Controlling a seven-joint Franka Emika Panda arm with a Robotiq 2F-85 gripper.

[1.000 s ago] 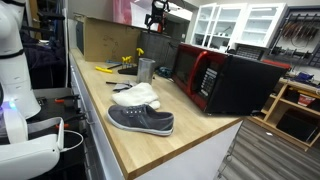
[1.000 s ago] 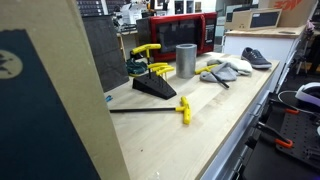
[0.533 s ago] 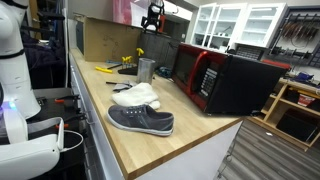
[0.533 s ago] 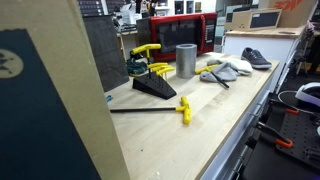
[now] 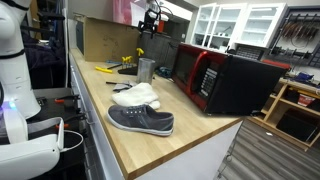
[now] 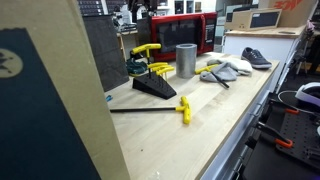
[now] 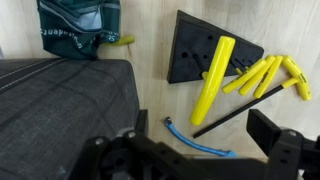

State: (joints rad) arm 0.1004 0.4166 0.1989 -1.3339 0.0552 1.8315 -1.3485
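Observation:
My gripper should come down with its open fingers on both sides of the tallest yellow handle [image 6: 147, 47] [image 7: 205, 98] and close, because that handle stands clear above the other keys in the stand.
My gripper [image 5: 149, 17] hangs high above the back of the wooden counter, open and empty; it also shows in an exterior view [image 6: 134, 14]. In the wrist view its two fingers [image 7: 203, 128] stand wide apart, looking straight down. Below them lies a thin blue cable [image 7: 196, 141] on the wood. Just beyond is a black hex-key stand [image 7: 190, 45] with several yellow-handled keys [image 7: 213, 78], also seen in an exterior view [image 6: 150, 80]. A long black key shaft [image 7: 240, 105] crosses between the fingers.
A metal cup [image 5: 146, 69] [image 6: 186, 60], a white cloth [image 5: 137, 95], a grey shoe [image 5: 142, 120] and a red-and-black microwave [image 5: 220, 78] stand on the counter. A cardboard box [image 5: 105, 38] is at the back. A loose yellow T-handle key [image 6: 183, 108] lies nearer. A dark grey fabric bin [image 7: 60, 100] is at left.
My gripper has shifted slightly to the left in the exterior view, still high and open. Nothing on the counter has moved.

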